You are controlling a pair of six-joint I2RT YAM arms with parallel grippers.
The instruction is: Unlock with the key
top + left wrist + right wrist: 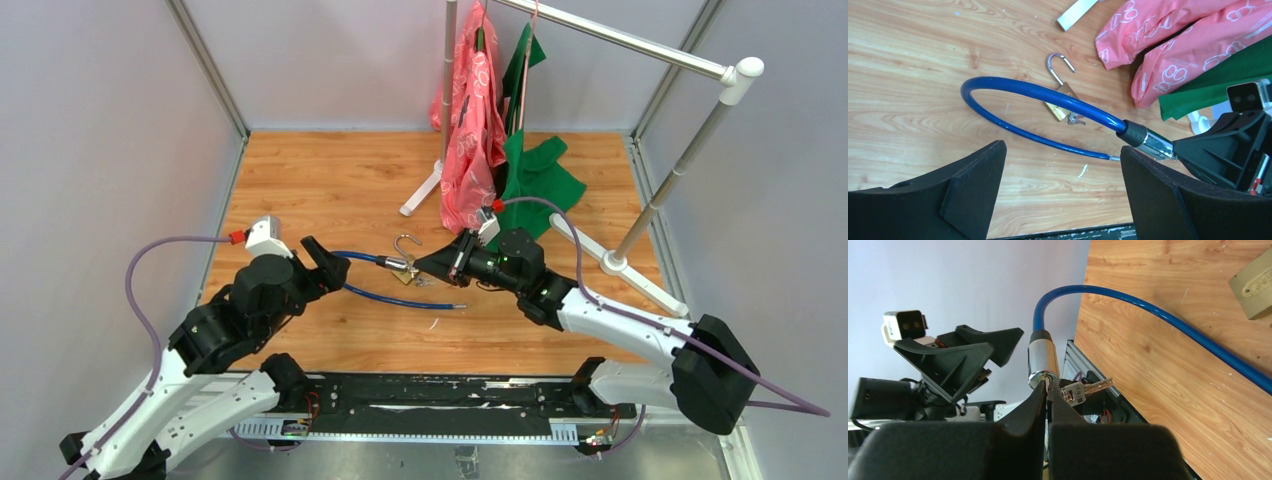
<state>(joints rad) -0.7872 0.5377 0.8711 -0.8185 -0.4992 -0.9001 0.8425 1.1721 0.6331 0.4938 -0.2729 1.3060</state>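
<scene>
The blue cable's bend (pixel 349 289) (pixel 976 107) is below my left gripper, and that part of the cable runs clear of the padlock and its keys. My left gripper will next lower its open fingers to either side of the bend.
A blue cable lock (pixel 1038 92) arches in the air above the wood table. Its chrome cylinder (pixel 1043 357) is held up off the table. My right gripper (pixel 1048 390) is shut on a key whose blade enters the cylinder's face; a second key (pixel 1083 390) hangs beside it on the ring. In the top view the right gripper (pixel 428 265) meets the cylinder (pixel 400 263) at mid-table. The cable's thin metal tip (pixel 1114 158) lies free on the wood. My left gripper (pixel 1063 150) is open and empty, just short of the loop; the top view shows the left gripper (pixel 325 262) left of the cylinder.
A brass padlock (pixel 1060 102) with an open shackle lies under the cable, with small keys beside it. A clothes rack (pixel 620 40) with pink (pixel 470 130) and green (pixel 540 175) garments stands behind, its white feet (pixel 420 192) on the table. Grey walls enclose the table.
</scene>
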